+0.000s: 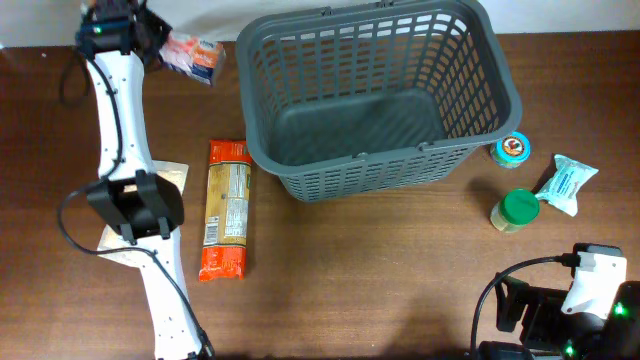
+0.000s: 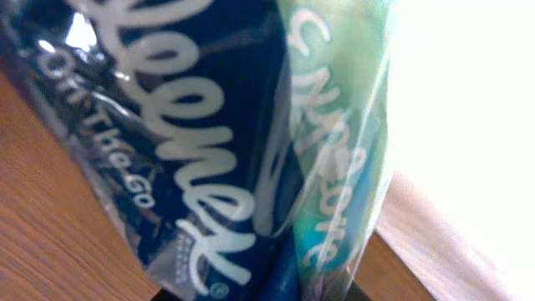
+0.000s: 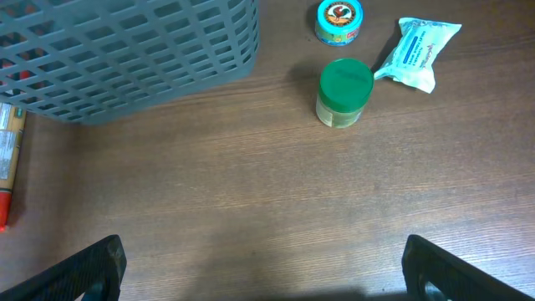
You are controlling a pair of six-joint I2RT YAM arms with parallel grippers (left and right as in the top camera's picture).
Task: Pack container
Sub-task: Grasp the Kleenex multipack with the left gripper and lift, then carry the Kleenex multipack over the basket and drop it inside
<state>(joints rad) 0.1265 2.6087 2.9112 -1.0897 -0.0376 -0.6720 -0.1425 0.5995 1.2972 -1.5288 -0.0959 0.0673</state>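
Next, the left gripper lifts the pack (image 1: 195,57) across the container's rim, to the right in the overhead view, and releases it high above the container's empty bottom to let it drop in.
The container, a large dark grey slotted basket (image 1: 375,165), stands empty at the back middle; its wall also shows in the right wrist view (image 3: 125,50). My left gripper (image 1: 150,42) is at the far left back corner, shut on a tissue pack (image 1: 195,57). In the left wrist view the pack (image 2: 217,142) fills the frame between the jaws, dark blue and green with white lettering. My right gripper (image 3: 263,267) is open and empty over bare table at the front right (image 1: 525,312).
An orange pasta packet (image 1: 226,208) and a flat beige packet (image 1: 170,175) lie left of the basket. Right of the basket are a small round tin (image 1: 513,149), a green-lidded jar (image 1: 517,209) and a white and blue pouch (image 1: 568,183).
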